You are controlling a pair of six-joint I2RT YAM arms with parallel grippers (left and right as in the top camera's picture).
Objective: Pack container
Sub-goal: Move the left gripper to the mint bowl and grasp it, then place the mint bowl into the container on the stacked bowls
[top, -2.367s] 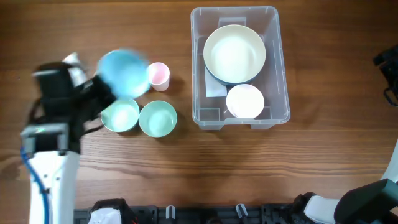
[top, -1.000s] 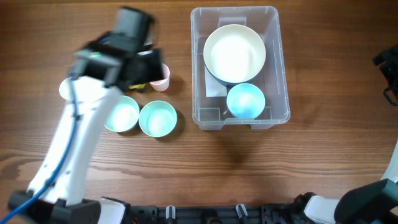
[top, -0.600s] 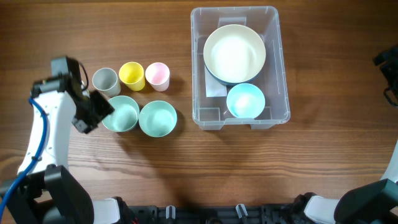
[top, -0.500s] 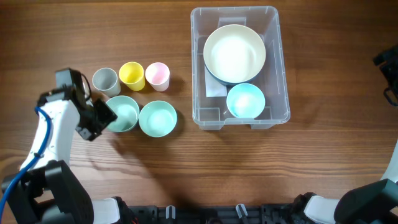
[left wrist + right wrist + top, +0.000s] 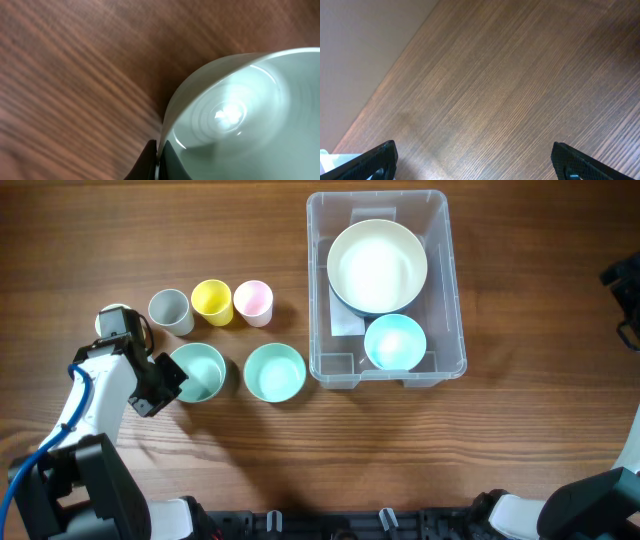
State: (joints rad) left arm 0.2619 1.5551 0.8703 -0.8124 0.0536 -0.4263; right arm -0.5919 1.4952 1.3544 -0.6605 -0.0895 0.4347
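Observation:
My left gripper brings the mint bowl up and to the right in the overhead view next, then down into the small light-blue bowl [image 5: 394, 342], because that one stands empty.
The clear plastic container [image 5: 440, 280] stands at the upper right of the overhead view. It holds a large cream bowl [image 5: 377, 265] and a small light-blue bowl [image 5: 394, 342]. Two mint-green bowls sit on the table to its left, one [image 5: 200, 370] at the left and one [image 5: 275, 372] nearer the container. My left gripper [image 5: 168, 383] is shut on the left rim of the left mint bowl, whose rim [image 5: 210, 100] is pinched between my fingertips [image 5: 159, 162] in the left wrist view. My right gripper [image 5: 475, 160] is open and empty over bare wood.
Three small cups stand in a row above the mint bowls: grey [image 5: 170, 310], yellow [image 5: 212, 301] and pink [image 5: 253, 302]. Part of the right arm [image 5: 622, 300] shows at the right edge.
The left arm came back from the container to the mint bowls and closed on the left one's rim. The other mint bowl has slid right, towards the container.

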